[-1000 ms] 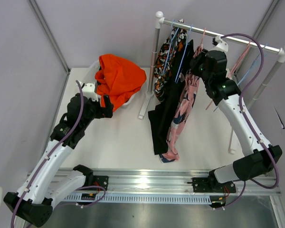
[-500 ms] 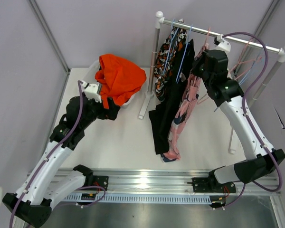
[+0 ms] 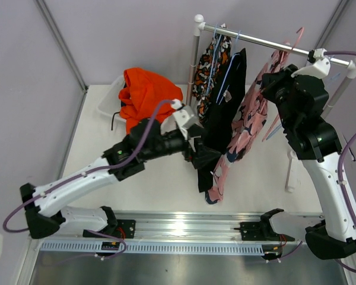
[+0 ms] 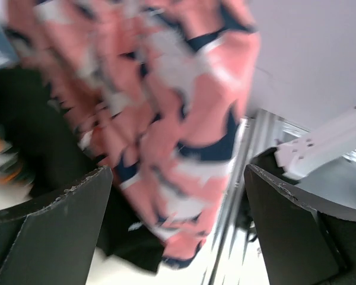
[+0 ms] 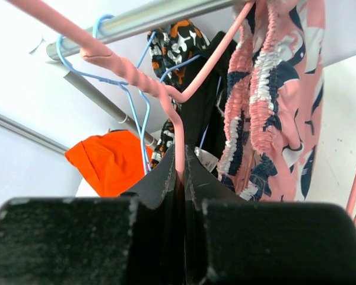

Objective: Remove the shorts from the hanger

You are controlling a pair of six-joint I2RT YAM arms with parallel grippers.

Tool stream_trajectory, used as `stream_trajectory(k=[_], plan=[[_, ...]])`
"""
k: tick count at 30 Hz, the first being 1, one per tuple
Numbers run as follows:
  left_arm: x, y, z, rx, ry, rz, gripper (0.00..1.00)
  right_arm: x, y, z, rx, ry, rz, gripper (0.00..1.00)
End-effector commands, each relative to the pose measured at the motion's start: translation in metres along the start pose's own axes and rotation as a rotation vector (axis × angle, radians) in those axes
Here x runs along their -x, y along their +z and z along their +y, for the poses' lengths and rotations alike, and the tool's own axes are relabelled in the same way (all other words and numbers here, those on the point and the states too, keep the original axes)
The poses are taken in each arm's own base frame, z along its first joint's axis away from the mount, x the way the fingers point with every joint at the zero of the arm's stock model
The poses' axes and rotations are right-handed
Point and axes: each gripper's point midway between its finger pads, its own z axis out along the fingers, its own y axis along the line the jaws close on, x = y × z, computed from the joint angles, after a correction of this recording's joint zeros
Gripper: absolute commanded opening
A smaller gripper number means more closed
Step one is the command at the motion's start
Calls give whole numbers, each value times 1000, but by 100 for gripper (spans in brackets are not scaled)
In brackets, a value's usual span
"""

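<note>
The open fingers of my left gripper go to the right in the top view around the pink cloth next, since the pink shorts' fold hangs there.
My right gripper [image 3: 273, 89] is shut on a pink hanger [image 5: 130, 68] that carries the pink shorts with dark print [image 3: 249, 124]. The hanger's hook stands above the rail [image 3: 267, 43]. The shorts hang slanting down to the left and also show in the right wrist view [image 5: 279, 101]. My left gripper [image 3: 203, 157] is open at their lower end, beside the black shorts [image 3: 222, 119]. The blurred pink fabric [image 4: 178, 136] lies ahead between the open fingers [image 4: 53, 231]. The blotch-pattern shorts [image 3: 203, 65] hang on blue hangers [image 5: 136, 101]. The orange-red shorts [image 3: 145, 95] lie heaped at the back left. Navy shorts are out of view.
The white rack post [image 3: 190, 89] stands mid-table, and the rack's right leg [image 3: 291, 172] comes down at the right. A white bin [image 3: 107, 101] holds the orange-red heap. More pink hangers [image 3: 276, 127] hang by my right arm. Grey walls close in the table.
My left arm has swung right from the orange-red heap to the lower end of the hanging shorts. My right gripper has lifted the pink hanger and shorts up and to the right.
</note>
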Motion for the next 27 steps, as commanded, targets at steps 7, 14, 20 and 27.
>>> stream_trajectory(k=[7, 14, 20, 27], plan=[[20, 64, -76, -204, 64, -66, 99, 1, -1, 4, 15, 44, -17, 0], [0, 79, -69, -148, 69, -23, 99, 5, -5, 4, 19, 49, -27, 0], [-11, 93, -52, -66, 92, -18, 75, 5, -13, 2, 23, 71, -22, 0], [-21, 112, -35, 25, 96, -2, 1, 4, -20, 0, 26, 82, -17, 0]])
